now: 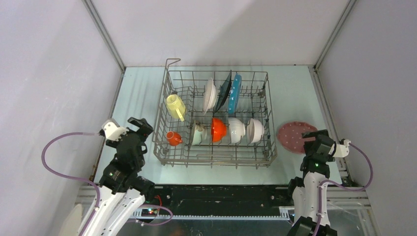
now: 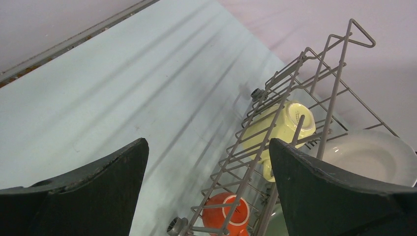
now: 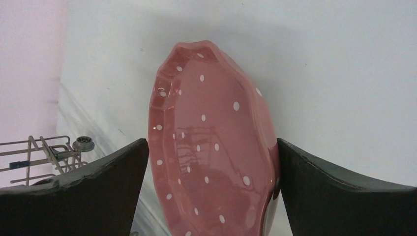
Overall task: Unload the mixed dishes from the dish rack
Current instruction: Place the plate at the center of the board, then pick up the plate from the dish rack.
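My right gripper rises next, moves outward over the rack and lowers astride the plate's rim (image 1: 235, 92). The blue plate stands upright beside empty rack space, which makes this the move.
The grey wire dish rack (image 1: 214, 158) stands mid-table and holds a pale yellow cup (image 1: 175, 106), a small orange mug (image 1: 173, 138), white (image 1: 210, 94), black (image 1: 225, 91) and blue (image 1: 235, 93) plates, and pale green (image 1: 198, 133), orange (image 1: 219, 129) and white (image 1: 236, 130) bowls. A pink dotted plate (image 1: 294, 136) lies flat on the table right of the rack. My right gripper (image 1: 311, 139) is at its near right edge, open, its jaws wide on either side of the pink plate (image 3: 206, 128). My left gripper (image 1: 142, 127) hovers open beside the rack's left wall (image 2: 295, 69), near the mug (image 2: 226, 216).
Grey walls close in the table on the left, right and back. The rack's looped handle (image 1: 172, 61) rises at its far left corner. A strip of pale table (image 1: 140, 93) runs left of the rack, and another strip lies behind it.
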`<state>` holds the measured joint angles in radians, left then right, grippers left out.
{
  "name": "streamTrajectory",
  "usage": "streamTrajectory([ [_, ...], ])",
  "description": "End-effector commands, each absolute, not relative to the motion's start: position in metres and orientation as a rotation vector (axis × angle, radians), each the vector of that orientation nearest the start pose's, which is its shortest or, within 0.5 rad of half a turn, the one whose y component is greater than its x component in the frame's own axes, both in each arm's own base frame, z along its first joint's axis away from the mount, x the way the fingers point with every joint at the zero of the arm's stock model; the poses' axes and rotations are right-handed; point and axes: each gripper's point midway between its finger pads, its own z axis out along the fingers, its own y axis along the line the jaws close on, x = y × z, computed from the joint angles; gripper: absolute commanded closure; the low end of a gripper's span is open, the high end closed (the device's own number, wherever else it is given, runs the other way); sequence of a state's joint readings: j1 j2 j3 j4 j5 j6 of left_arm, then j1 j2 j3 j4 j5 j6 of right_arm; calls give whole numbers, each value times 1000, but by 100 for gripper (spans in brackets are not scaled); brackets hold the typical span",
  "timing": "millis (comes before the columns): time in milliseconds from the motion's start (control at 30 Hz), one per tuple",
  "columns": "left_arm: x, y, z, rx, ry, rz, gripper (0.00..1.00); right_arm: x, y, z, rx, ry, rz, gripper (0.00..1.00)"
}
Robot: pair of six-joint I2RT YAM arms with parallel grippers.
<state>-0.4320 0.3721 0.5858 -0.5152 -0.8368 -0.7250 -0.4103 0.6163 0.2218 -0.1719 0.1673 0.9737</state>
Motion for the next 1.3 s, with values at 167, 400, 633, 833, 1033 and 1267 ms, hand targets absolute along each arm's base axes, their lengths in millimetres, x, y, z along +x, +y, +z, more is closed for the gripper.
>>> streamTrajectory([
  [167,224,20,238,-796,1561,-68,0,225,-116,108,1434,1473,47,0],
  [400,222,25,236,-817,1553,-37,0,204,-127,117,1484,1445,-74,1],
  [633,222,27,236,-825,1546,-27,0,194,-131,140,1458,1391,-105,1],
  [833,224,25,235,-814,1553,-35,0,224,-96,193,1167,1465,111,0],
  [1033,225,25,233,-811,1566,-19,0,268,-26,249,719,1583,335,0],
  [1267,226,26,232,-812,1569,0,0,295,63,314,313,1581,367,0],
])
